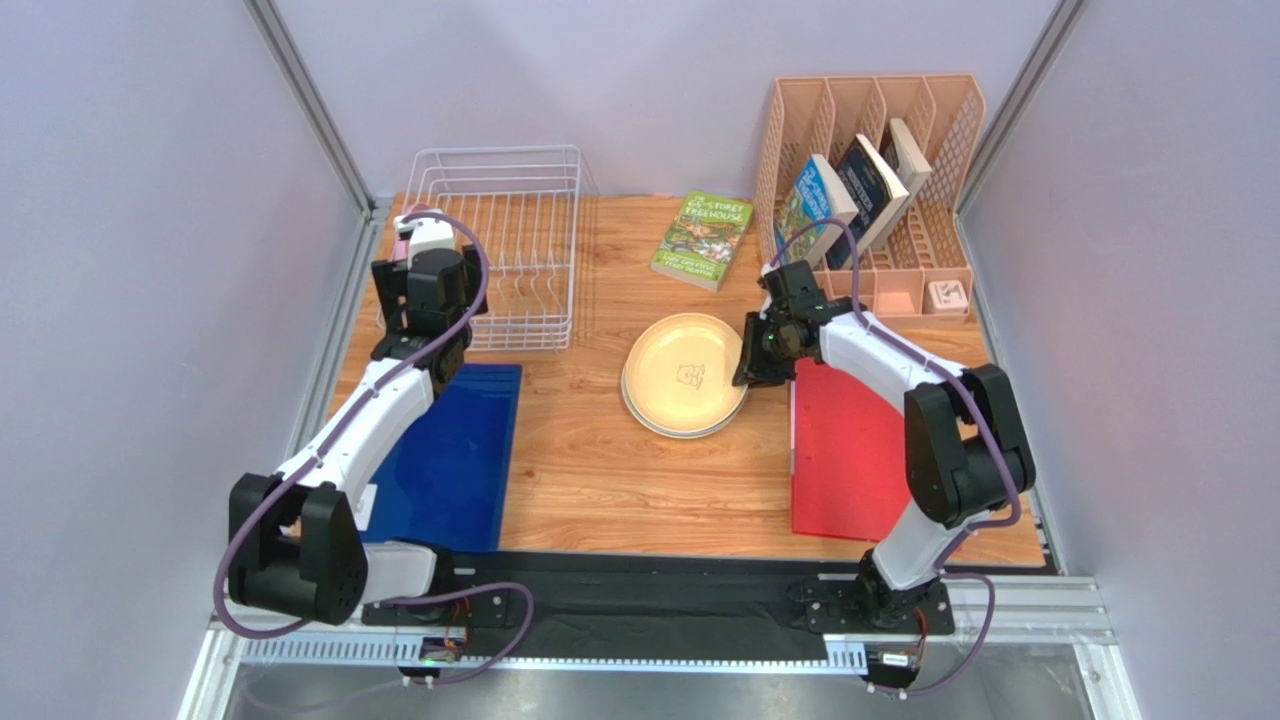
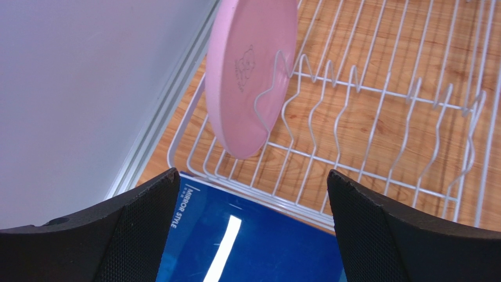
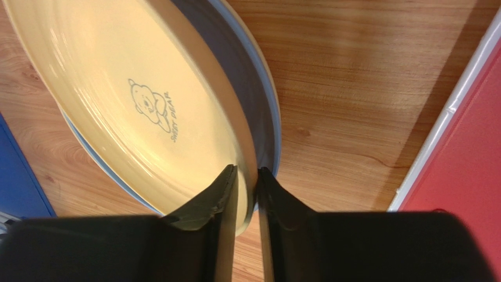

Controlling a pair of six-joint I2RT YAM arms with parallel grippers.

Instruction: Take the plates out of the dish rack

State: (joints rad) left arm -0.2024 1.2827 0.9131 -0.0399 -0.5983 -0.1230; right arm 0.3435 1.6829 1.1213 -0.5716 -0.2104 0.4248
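I will next move my left gripper down, outward and to the left in the top view around the pink plate's near rim (image 2: 217, 97), which stands clear of the dish rack's wires.
A pink plate (image 2: 253, 76) stands upright between the prongs at the left end of the white wire dish rack (image 2: 376, 117), which is at the back left in the top view (image 1: 519, 248). My left gripper (image 2: 253, 194) is open and empty, above the near left part of the rack (image 1: 425, 300). My right gripper (image 3: 247, 182) is shut on the rim of a cream-yellow plate (image 3: 135, 100), whose gripped edge is tilted up off a light blue plate (image 3: 271, 117). This stack (image 1: 687, 375) lies mid-table, with the right gripper (image 1: 756, 357) at its right edge.
A blue folder (image 1: 451, 450) lies front left, below the left gripper (image 2: 253, 241). A red folder (image 1: 849, 450) lies front right. A green book (image 1: 703, 237) lies at the back. A peach organiser (image 1: 872, 165) with books stands back right. Grey walls close both sides.
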